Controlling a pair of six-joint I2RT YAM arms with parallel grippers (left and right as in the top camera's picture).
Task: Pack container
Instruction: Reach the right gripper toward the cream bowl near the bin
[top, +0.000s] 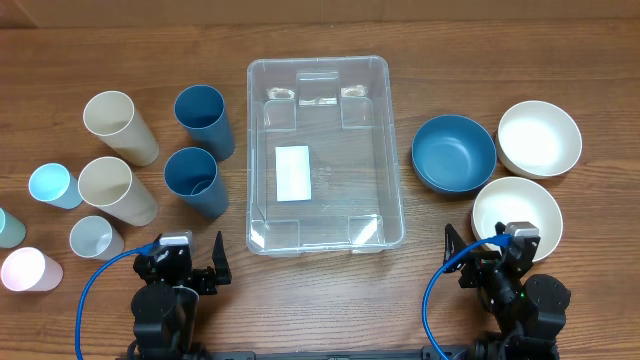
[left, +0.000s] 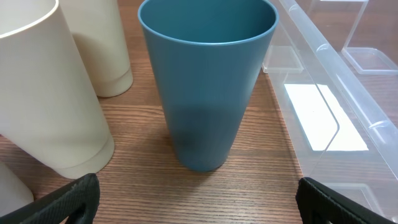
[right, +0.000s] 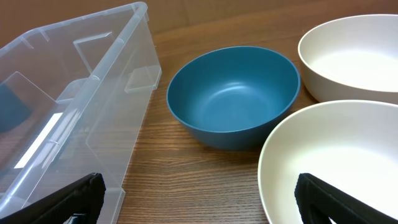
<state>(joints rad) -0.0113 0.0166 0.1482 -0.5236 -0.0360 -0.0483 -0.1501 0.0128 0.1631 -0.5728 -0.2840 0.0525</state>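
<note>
The near white bowl's rim by the open table is right of my right gripper in the overhead view, so I should turn and swing it down there.
The container is a large clear bin in the middle of the table, with a white label on its bottom and nothing inside. It also shows in the left wrist view and the right wrist view. My left gripper is open and empty near the front edge, just in front of a dark blue cup. My right gripper is open and empty, between the container's front right corner and a white bowl.
Left of the container stand two dark blue cups, two cream cups, and smaller light blue, white and pink cups. Right of it sit a blue bowl and two white bowls.
</note>
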